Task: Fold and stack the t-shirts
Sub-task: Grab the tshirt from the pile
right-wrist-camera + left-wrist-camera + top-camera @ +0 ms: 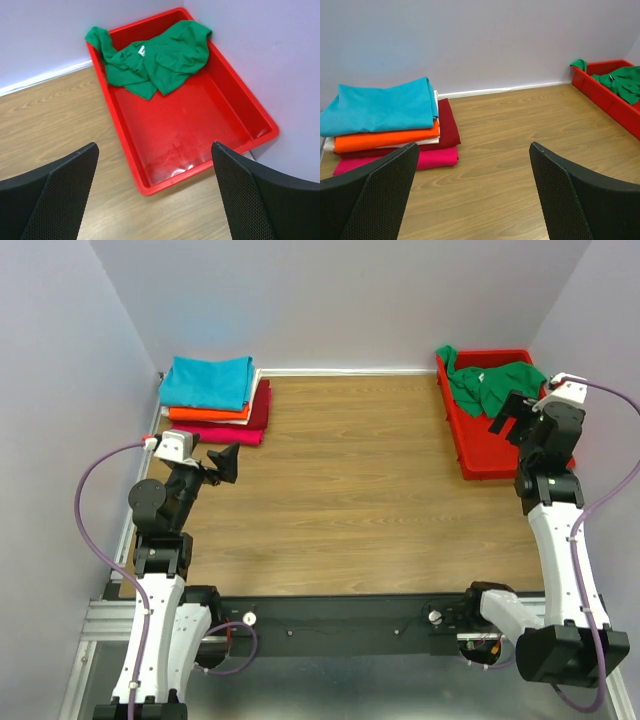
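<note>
The green t-shirt's cloth bunches at the fold by the white neck label (482,386) (142,50), below and outward of my right gripper, so it should reach outward and down there next.
A green t-shirt (490,385) lies crumpled in the far end of the red tray (480,455) at the back right, one sleeve draped over the rim. In the right wrist view the green t-shirt (155,57) shows a small white neck label (142,50). My right gripper (510,418) hangs open above the tray's near end (190,125), holding nothing. At the back left stands a stack of folded t-shirts: turquoise (382,107) on top, then orange (385,139), dark red (449,125) and magenta (437,157). My left gripper (225,462) is open and empty, just in front of that stack.
Lilac walls close the table (340,480) at the back and on both sides, with a white baseboard (505,90) along the back. The tray sits tight against the right wall. A black rail (340,620) with the arm bases runs along the near edge.
</note>
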`<state>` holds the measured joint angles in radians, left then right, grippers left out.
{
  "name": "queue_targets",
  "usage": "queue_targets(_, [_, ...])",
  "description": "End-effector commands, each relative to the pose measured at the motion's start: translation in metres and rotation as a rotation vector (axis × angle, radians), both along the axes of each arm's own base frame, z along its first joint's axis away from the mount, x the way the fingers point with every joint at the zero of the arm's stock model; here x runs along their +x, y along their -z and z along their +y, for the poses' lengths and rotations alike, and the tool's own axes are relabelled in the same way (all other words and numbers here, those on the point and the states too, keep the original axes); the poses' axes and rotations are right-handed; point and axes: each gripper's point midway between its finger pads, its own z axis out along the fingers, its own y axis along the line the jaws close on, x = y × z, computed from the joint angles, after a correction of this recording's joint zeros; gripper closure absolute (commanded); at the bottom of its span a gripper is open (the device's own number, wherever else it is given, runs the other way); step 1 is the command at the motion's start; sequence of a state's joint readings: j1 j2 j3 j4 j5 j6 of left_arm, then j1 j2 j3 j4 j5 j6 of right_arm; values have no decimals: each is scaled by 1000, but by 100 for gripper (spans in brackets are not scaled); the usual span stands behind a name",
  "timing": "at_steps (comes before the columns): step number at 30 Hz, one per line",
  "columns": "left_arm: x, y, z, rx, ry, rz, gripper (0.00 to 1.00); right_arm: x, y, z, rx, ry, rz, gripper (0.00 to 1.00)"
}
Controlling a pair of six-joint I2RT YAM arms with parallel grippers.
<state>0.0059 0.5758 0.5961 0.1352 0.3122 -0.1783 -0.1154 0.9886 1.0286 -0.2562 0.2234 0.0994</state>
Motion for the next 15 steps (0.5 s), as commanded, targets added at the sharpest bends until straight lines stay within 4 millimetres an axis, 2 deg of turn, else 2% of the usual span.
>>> queue_targets(1, [-1, -7, 5, 12, -31, -45, 2, 12, -8, -19, -61, 73, -24, 0])
queue_targets(3, [-1, -6, 7, 13, -44, -47, 2, 21, -5, -21, -139, 45, 20, 0])
queue_targets(6, [0, -2, 9, 12, -56, -40, 2, 35, 7, -9, -230, -95, 86, 0])
queue_targets(8, [3, 4, 9, 13, -55, -26, 2, 50, 27, 2, -271, -209, 145, 0])
queue_targets(9, [4, 7, 9, 14, -53, -17, 2, 57, 29, 5, -282, -236, 154, 0])
queue_targets(10, [4, 5, 9, 18, -54, -20, 2, 71, 53, 5, -266, -260, 214, 0])
queue_targets(12, [7, 8, 9, 18, -52, -9, 2, 86, 68, 4, -258, -277, 253, 0])
queue_targets(13, [8, 9, 9, 22, -51, -8, 2, 103, 86, -1, -240, -280, 298, 0])
queue_targets(15, [8, 8, 9, 26, -52, -11, 2, 120, 102, -7, -224, -279, 334, 0])
